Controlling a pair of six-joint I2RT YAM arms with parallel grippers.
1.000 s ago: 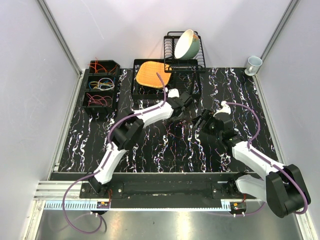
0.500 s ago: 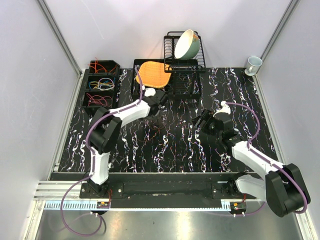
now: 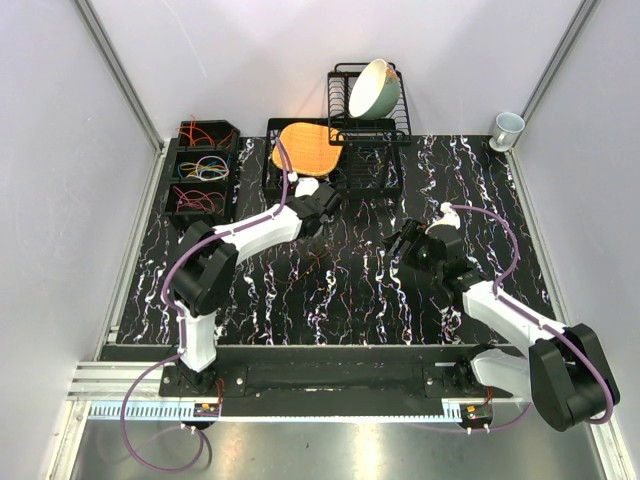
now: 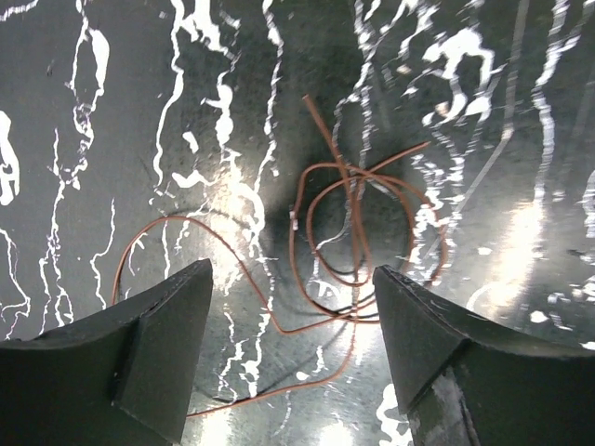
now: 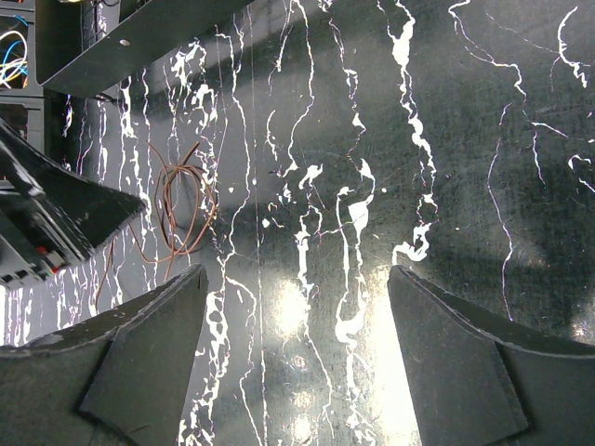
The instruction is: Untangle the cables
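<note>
My left gripper should move slightly toward the trailing loop next. Then it should go down onto the cable (image 4: 358, 237) where the loop meets the coil.
A thin orange cable (image 4: 358, 237) lies in a loose coil on the black marbled table (image 3: 330, 300), with one long loop trailing to the left. My left gripper (image 4: 293, 353) hangs open just above its near strands and holds nothing. It sits mid-table in the top view (image 3: 333, 205). My right gripper (image 5: 297, 362) is open and empty over bare table; in the top view (image 3: 398, 242) it is right of the left gripper. The right wrist view shows the cable (image 5: 181, 204) beside the left gripper (image 5: 46, 223). More cables lie in three black bins (image 3: 203, 166).
A black tray with an orange mat (image 3: 305, 148) stands at the back centre. A dish rack with a pale bowl (image 3: 375, 88) is behind it. A cup (image 3: 508, 127) stands at the back right corner. The bins line the left edge.
My left arm swung from the table's middle to the left, then edged slightly right again. My right arm has hardly moved.
</note>
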